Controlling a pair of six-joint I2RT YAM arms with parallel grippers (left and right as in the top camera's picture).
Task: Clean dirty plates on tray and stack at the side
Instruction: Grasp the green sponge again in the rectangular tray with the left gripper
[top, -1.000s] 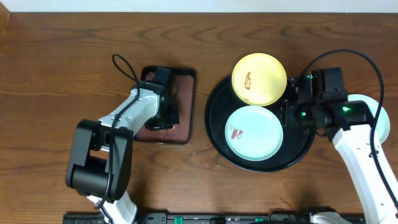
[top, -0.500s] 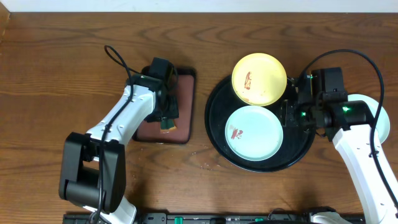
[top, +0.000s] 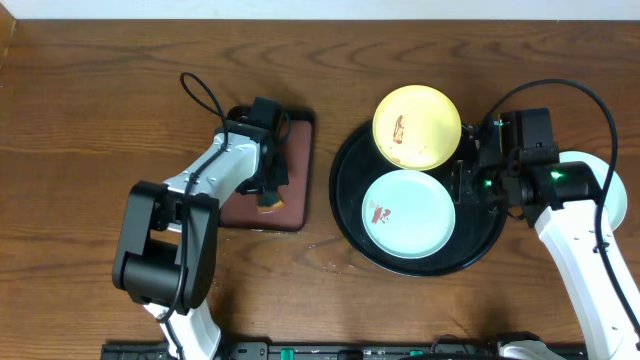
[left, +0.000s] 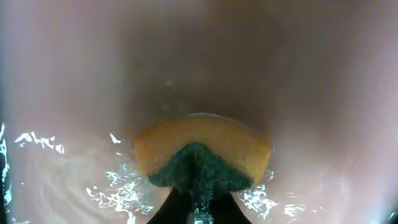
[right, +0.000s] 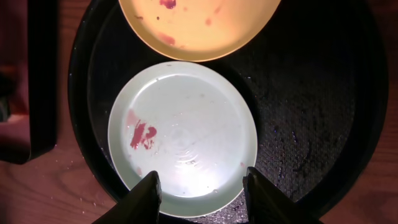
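Note:
I should bring my right gripper down to the rim of the smeared mint plate, next to the bare part of the black tray (top: 480, 245).
The round black tray (top: 480, 245) holds a pale yellow plate (top: 417, 126) with a red-brown smear and a mint-blue plate (top: 407, 212) with a red smear. Both show in the right wrist view, the yellow plate (right: 199, 28) above the mint plate (right: 183, 134). A third mint plate (top: 612, 185) lies at the right edge, mostly hidden by my right arm. My right gripper (right: 199, 194) is open by the right rim of the smeared mint plate. My left gripper (top: 266, 192) is shut on a yellow and green sponge (left: 202, 158) over the reddish-brown tray (top: 290, 215).
The rectangular reddish-brown tray (left: 74, 93) looks wet, with glints of water around the sponge. Small drops of water lie on the wooden table (top: 330, 265) between the two trays. A black cable (top: 200, 105) loops behind my left arm.
My left arm has shifted and turned over the reddish-brown tray, with the sponge staying near the tray's front right. The right arm and the plates have not moved.

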